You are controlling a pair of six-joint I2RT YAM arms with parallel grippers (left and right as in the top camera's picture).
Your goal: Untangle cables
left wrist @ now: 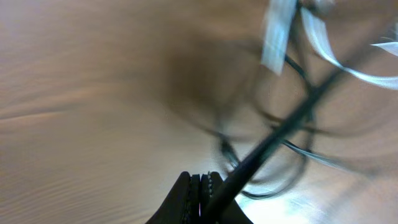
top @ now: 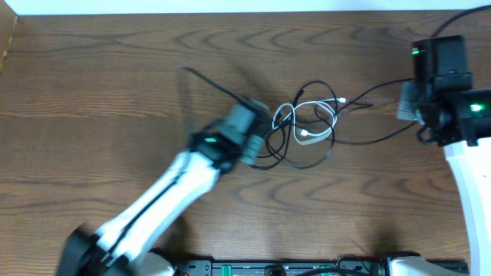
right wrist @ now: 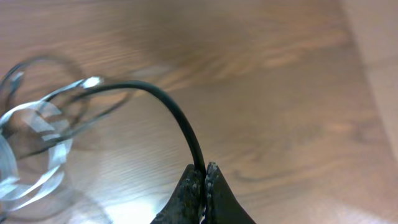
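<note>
The black cable in my right gripper arcs slack into the tangle. I need to pull it away to the right in the overhead view next, but it will slip out of my shut fingers.
The cables (top: 307,123) lie tangled in the table's middle: thin black loops and one shorter white cable (top: 318,132). My left gripper (top: 259,126) sits at the tangle's left edge. In the left wrist view its jaws (left wrist: 205,186) are shut on a black cable (left wrist: 280,127) that runs up and right into the blurred loops. My right gripper (top: 405,101) is at the far right, apart from the tangle. In the right wrist view its jaws (right wrist: 204,177) are shut on a black cable (right wrist: 177,118) that arcs left toward the white loops (right wrist: 31,149).
The left arm's own black wire loops up and left from the left gripper. A black strand (top: 383,136) runs from the tangle toward the right arm. The table's far edge meets a white wall (top: 230,6). Robot bases (top: 307,268) stand along the near edge.
</note>
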